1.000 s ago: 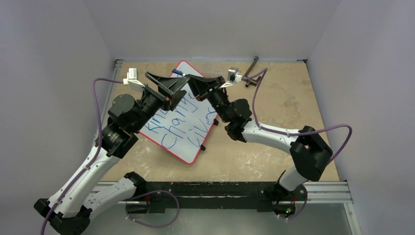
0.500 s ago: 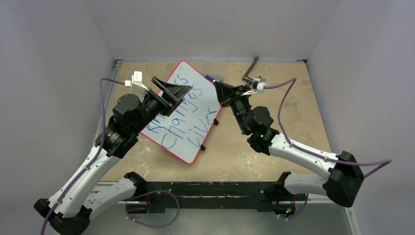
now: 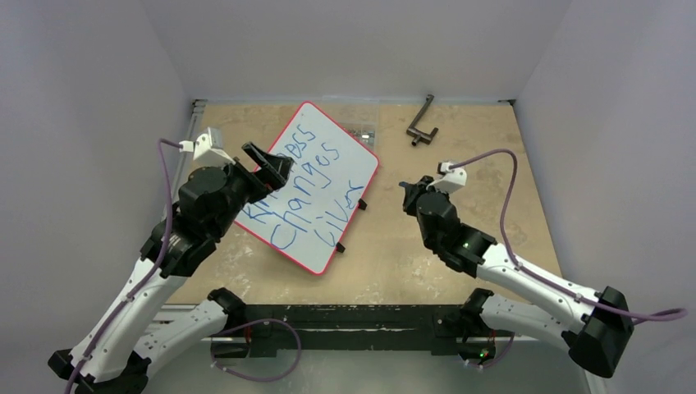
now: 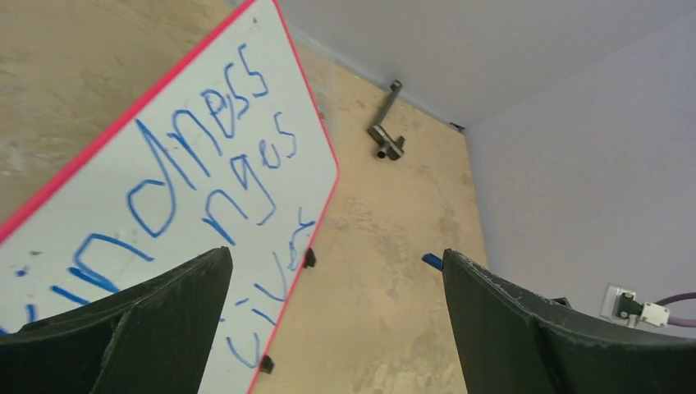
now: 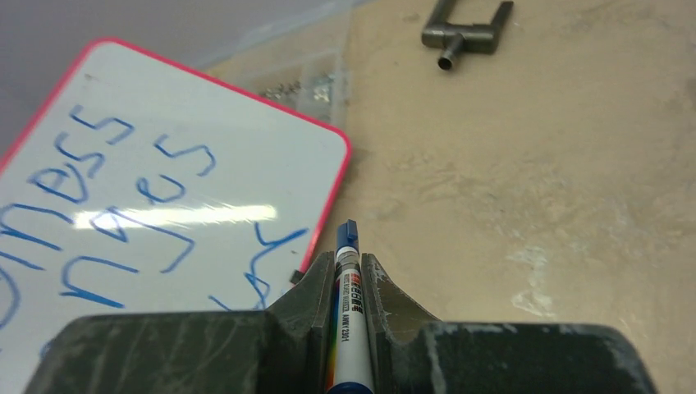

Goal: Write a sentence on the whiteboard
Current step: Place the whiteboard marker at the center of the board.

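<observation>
My right gripper will tilt down next and lower the marker (image 5: 345,312) onto the empty table beside the board's clips, because the blue sentence is written.
The whiteboard (image 3: 361,160), white with a red rim and small black clips, lies tilted on the table left of centre. The sentence (image 3: 308,193) is written on it in blue slanted lines reading "Kindness changes lives". My left gripper (image 3: 275,168) is open and empty, above the board's left part. In the left wrist view, its gripper (image 4: 335,254) frames the board (image 4: 98,164) and the blue words (image 4: 205,148). My right gripper (image 3: 408,193) is to the right of the board, off it, and shut on a blue-capped white marker (image 5: 345,312). The right wrist view shows the board's corner (image 5: 246,156) ahead.
A dark metal L-shaped tool (image 3: 422,123) lies at the back right of the table. A clear plastic compartment box (image 3: 359,127) sits behind the board's far corner. Grey walls close the left, back and right sides.
My right arm has drawn back from the board's far edge toward the near right, still holding the marker. My left gripper has pulled back to the left and nearer.
</observation>
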`<state>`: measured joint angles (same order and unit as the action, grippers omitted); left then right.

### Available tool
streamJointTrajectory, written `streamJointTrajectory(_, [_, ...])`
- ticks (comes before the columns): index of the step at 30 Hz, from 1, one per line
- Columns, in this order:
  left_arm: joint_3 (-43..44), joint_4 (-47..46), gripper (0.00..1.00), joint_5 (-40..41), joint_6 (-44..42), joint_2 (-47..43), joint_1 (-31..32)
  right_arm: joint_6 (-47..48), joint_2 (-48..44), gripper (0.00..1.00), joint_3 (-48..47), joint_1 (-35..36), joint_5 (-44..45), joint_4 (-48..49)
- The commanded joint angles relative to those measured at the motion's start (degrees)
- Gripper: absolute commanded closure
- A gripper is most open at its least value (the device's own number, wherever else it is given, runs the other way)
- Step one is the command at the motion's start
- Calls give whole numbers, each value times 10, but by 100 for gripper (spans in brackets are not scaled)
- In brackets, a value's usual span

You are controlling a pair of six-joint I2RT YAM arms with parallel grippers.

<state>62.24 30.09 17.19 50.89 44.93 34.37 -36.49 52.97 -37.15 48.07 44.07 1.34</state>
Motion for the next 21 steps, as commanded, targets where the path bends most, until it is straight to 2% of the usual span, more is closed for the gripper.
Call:
streamJointTrajectory(1, [30, 45, 0, 88, -99, -21, 0, -44, 45, 100, -44, -1, 27, -143])
streamJointTrajectory(7, [43, 92, 0, 147, -156, -31, -4, -53, 149, 100, -71, -3, -17, -182])
streamJointTrajectory(12, [44, 109, 0, 152, -165, -36, -10, -58, 281, 100, -125, -3, -24, -243])
streamJointTrajectory(17, [38, 109, 0, 143, -171, -41, -12, -43, 375, 100, -121, -5, -74, -206])
streamJointTrajectory(21, [38, 110, 0, 142, -176, -41, -13, -49, 404, 100, -118, -5, -89, -199])
